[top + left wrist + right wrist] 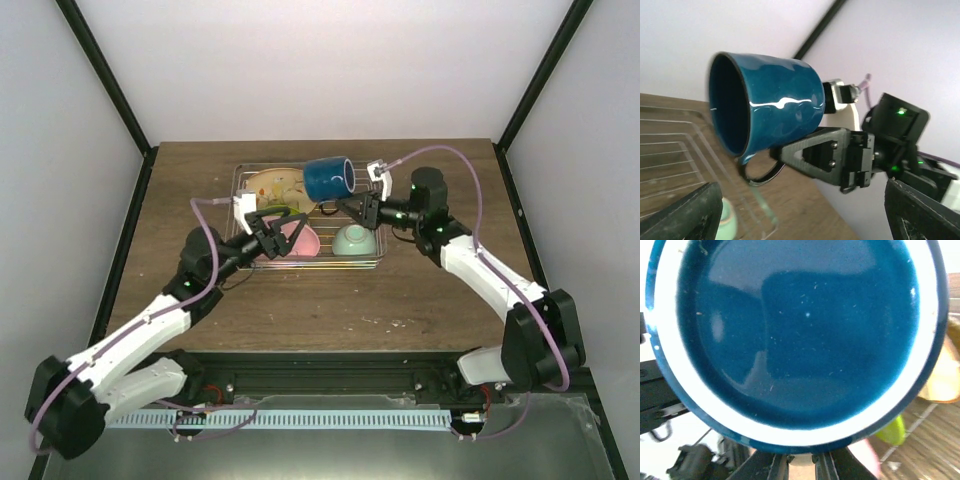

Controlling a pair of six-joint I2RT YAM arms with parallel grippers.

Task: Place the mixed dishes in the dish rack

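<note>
The right gripper tips downward away from the cream plate next and lowers the mug, opening down, into the empty part of the rack behind the mint-green bowl.
The dark blue mug (327, 178) hangs on its side above the back of the dish rack (243, 178). My right gripper (343, 205) is shut on the mug's handle (757, 176), just below the body (770, 107). In the right wrist view the mug's base (800, 335) fills the frame above the right gripper (801, 461). My left gripper (275, 235) stands open over the rack's front left, nothing between its fingers (685, 215). The rack holds the cream plate (270, 185), lime-green plate (288, 211), pink plate (302, 241) and mint-green bowl (355, 240).
The rack sits mid-table on the brown wooden top (400, 295). Black frame posts (110, 80) rise at the back corners, with white walls behind. Both arms reach in over the rack from either side, close to each other.
</note>
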